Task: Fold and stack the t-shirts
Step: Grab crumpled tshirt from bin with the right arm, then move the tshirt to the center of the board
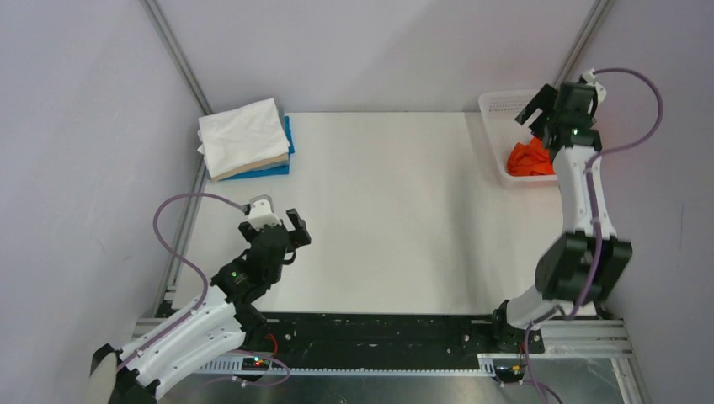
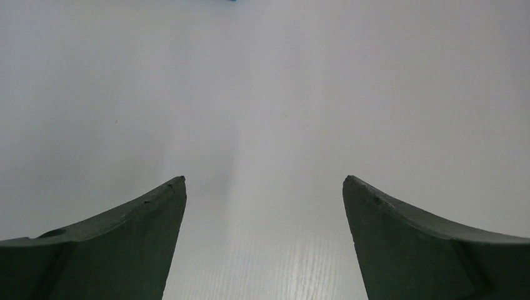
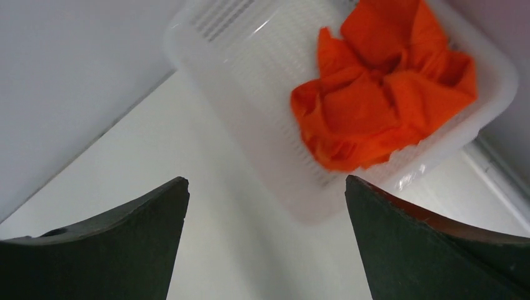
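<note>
My right gripper moves down into the white mesh basket next, onto the left part of the crumpled orange t-shirt (image 1: 535,149) (image 3: 375,42).
A crumpled bright orange t-shirt (image 1: 530,159) lies in the white mesh basket (image 1: 498,109) at the table's far right; it also shows in the right wrist view (image 3: 381,100). A pile of folded shirts (image 1: 246,139), white on top with beige and blue below, sits at the far left. My right gripper (image 1: 536,118) hovers above the basket, open and empty (image 3: 265,181). My left gripper (image 1: 276,225) is open and empty over the bare table at the near left (image 2: 264,180).
The basket (image 3: 250,75) stands against the right frame rail. Grey walls and metal rails bound the white table (image 1: 379,210). A black base strip runs along the near edge.
</note>
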### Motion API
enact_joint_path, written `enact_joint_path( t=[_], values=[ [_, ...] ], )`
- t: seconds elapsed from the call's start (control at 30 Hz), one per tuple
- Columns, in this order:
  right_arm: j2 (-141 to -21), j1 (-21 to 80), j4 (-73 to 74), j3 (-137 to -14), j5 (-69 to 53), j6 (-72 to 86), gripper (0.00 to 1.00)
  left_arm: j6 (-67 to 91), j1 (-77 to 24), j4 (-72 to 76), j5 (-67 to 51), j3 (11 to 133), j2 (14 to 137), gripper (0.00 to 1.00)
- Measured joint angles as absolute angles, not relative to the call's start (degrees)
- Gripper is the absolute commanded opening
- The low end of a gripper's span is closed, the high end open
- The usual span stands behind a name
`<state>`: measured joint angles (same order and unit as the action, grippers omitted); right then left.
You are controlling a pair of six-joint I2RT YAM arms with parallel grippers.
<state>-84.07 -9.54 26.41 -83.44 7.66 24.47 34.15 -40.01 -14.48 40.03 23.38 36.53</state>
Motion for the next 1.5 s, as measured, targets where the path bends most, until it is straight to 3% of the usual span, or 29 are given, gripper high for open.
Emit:
enact_joint_path(
  t=[0.27,0.47,0.57,0.6,0.63,0.67,0.73,0.9,1.1,1.3,1.5],
  values=[
    [-113.7,-12.9,40.2,-111.7,14.4,17.9,1.0,32.9,-40.0,-14.2,40.6,23.4,38.7,0.98],
    [-124.7,-12.7,46.0,-117.6,18.7,14.8,0.86,32.9,-40.0,-14.1,41.2,23.4,38.7,0.98],
    [-130.0,-12.7,47.3,-119.3,19.2,13.8,0.6,32.9,-40.0,-14.1,41.6,23.4,38.3,0.98],
    [-131.1,-12.7,47.7,-119.7,19.3,13.4,0.35,32.9,-40.0,-14.1,41.7,23.4,38.1,0.98],
    [-132.1,-12.7,48.1,-119.8,19.2,13.4,0.25,32.9,-40.0,-14.1,41.8,23.4,37.7,0.98],
    [-132.5,-12.7,48.4,-119.8,19.2,13.1,0.07,32.9,-40.0,-14.0,41.9,23.3,37.4,0.98],
    [-132.6,-12.8,48.9,-119.8,18.7,13.5,0.0,32.9,-40.0,-14.0,41.9,23.2,36.2,0.98],
    [-129.3,-12.6,48.4,-120.4,14.9,13.9,0.0,33.0,-40.0,-13.9,41.8,22.3,31.6,0.98],
    [-115.1,-8.9,46.4,-122.0,11.4,11.3,0.0,33.1,-40.0,-13.8,40.4,20.7,25.2,0.98],
    [-95.2,4.4,41.0,-124.1,7.3,8.9,0.0,33.9,-40.0,-13.8,37.7,19.3,21.1,0.98],
    [-79.6,17.8,32.6,-116.4,-0.8,8.5,0.01,34.9,-40.0,-14.2,35.8,18.6,19.5,0.98]
  ],
)
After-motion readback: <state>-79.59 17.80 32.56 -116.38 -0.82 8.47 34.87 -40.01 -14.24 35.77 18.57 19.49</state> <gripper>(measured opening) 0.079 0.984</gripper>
